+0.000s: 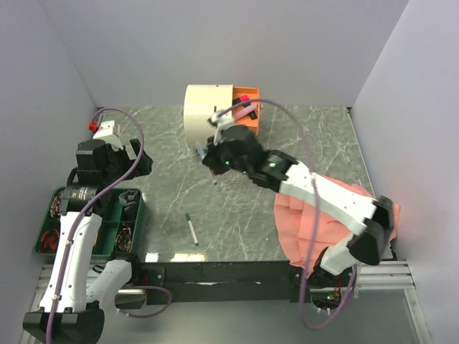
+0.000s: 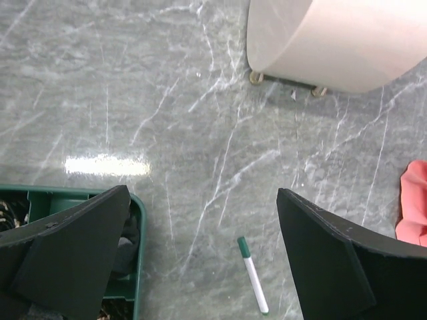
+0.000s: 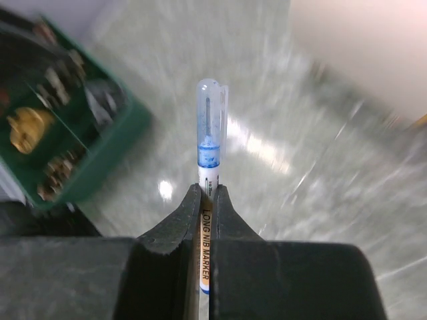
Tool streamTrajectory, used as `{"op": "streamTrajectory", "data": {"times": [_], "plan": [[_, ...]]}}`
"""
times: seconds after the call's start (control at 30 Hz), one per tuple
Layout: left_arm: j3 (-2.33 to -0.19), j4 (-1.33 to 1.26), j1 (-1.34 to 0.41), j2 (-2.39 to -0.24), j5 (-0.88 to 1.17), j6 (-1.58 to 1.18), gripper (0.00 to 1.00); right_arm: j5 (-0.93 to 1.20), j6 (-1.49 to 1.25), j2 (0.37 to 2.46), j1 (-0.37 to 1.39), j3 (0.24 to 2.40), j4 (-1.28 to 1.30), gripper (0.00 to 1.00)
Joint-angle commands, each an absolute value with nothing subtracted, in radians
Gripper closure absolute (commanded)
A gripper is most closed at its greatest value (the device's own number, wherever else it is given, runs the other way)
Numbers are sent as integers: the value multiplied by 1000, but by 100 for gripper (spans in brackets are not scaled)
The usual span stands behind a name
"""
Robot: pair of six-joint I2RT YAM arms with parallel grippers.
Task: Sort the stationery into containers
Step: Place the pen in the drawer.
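I need to move my right gripper outward and to its right in the top view, over the orange drawer (image 1: pixel 247 104), and let go of the marker where pens already lie.
My right gripper (image 3: pixel 207 190) is shut on a white marker with a clear blue cap (image 3: pixel 210 133), held above the marble table; in the top view that gripper (image 1: pixel 213 161) hangs just in front of the cream drum cabinet (image 1: pixel 208 106). An orange drawer (image 1: pixel 247 104) stands open at the cabinet's right, with dark and pink pens inside. A white pen with a green cap (image 1: pixel 191 228) lies on the table near the front; it also shows in the left wrist view (image 2: pixel 253 275). My left gripper (image 2: pixel 203 257) is open and empty, above and to the left of that pen.
A green compartment tray (image 1: pixel 136 222) of small parts sits at the left front, its rim showing in the left wrist view (image 2: pixel 137 267). A salmon-pink cloth (image 1: pixel 301 215) lies under my right arm at the right. The cabinet's feet (image 2: pixel 255 78) stand on the marble.
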State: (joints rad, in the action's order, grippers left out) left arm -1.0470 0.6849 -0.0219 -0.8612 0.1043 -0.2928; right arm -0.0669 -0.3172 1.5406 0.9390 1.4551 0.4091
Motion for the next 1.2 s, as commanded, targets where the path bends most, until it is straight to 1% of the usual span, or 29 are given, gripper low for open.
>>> {"op": "streamTrajectory", "data": {"times": [0.0,0.07,0.1,0.33,0.57,0.77,0.9,1.07,1.1,1.13,1.17], "plan": [[-1103,589,-15,-877,89,-282,1,-147,-196,1468,870,1500,334,100],[-1120,565,-12,-905,94,-290,1,-140,-209,1482,818,1550,337,100],[-1141,558,-9,-919,103,-298,1,-132,-230,1492,763,1575,345,100],[-1190,535,54,-997,133,-324,1,-91,-271,1655,556,1784,348,100],[-1158,509,196,-1014,238,-393,1,-15,-325,1795,417,1876,357,100],[-1137,482,345,-1032,324,-466,1,29,-342,1910,379,1985,353,100],[-1167,509,360,-1039,302,-416,1,28,-347,1988,377,2043,362,100],[-1160,509,364,-1037,310,-414,1,51,-350,2022,382,2063,356,100],[-1158,505,364,-1037,314,-420,1,52,-351,2025,383,2062,359,96],[-1157,503,367,-1038,313,-422,1,49,-351,2023,385,2056,364,78],[-1158,500,367,-1039,314,-422,1,46,-356,2019,382,2052,364,71]]}}
